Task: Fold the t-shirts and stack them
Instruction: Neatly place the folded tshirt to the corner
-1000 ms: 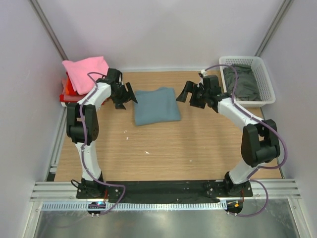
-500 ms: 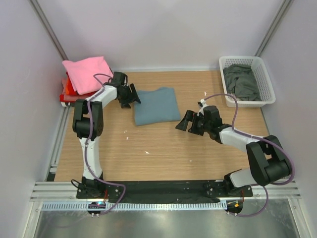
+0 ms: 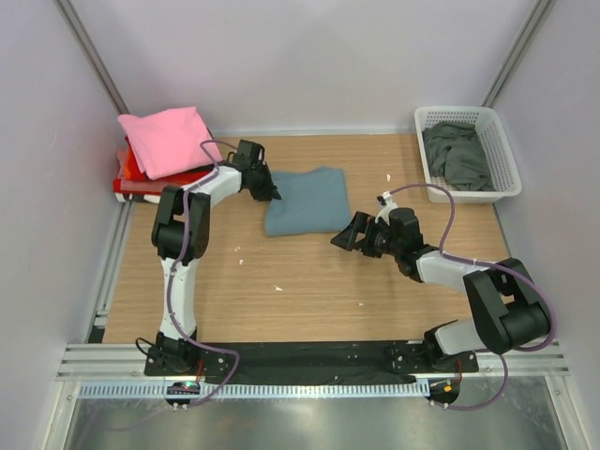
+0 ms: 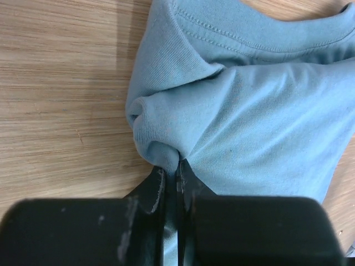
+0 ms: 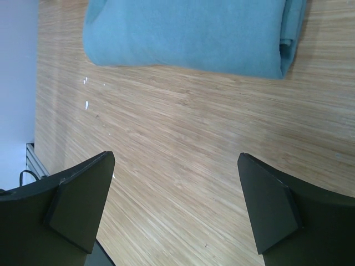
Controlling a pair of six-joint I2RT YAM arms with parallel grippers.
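Next, my left gripper will lift the blue t-shirt over, lower and release it, as the folded pink t-shirt (image 3: 169, 142) lies to the gripper's left in the top view.
A folded slate-blue t-shirt (image 3: 309, 199) lies on the wooden table at mid-back. My left gripper (image 3: 270, 191) is at its left edge, shut on a bunched fold of the blue cloth (image 4: 161, 149); the jaws (image 4: 173, 169) meet with the fabric pinched between them. My right gripper (image 3: 344, 234) hangs low over bare wood just off the shirt's near right corner, wide open and holding nothing (image 5: 175, 157); the blue t-shirt (image 5: 188, 33) fills the top of its view. A pink t-shirt (image 3: 169, 139) rests folded on a red one (image 3: 133, 171) at the back left.
A white lattice basket (image 3: 502, 141) at the back right holds a crumpled dark grey-green t-shirt (image 3: 457, 155). Grey walls close the table on three sides. Small white specks (image 3: 278, 288) dot the wood in the middle.
My left gripper slid right to the blue t-shirt's edge and shut on it, nudging the shirt to the right. My right arm swung to the front from beside the shirt's right edge to its near right corner.
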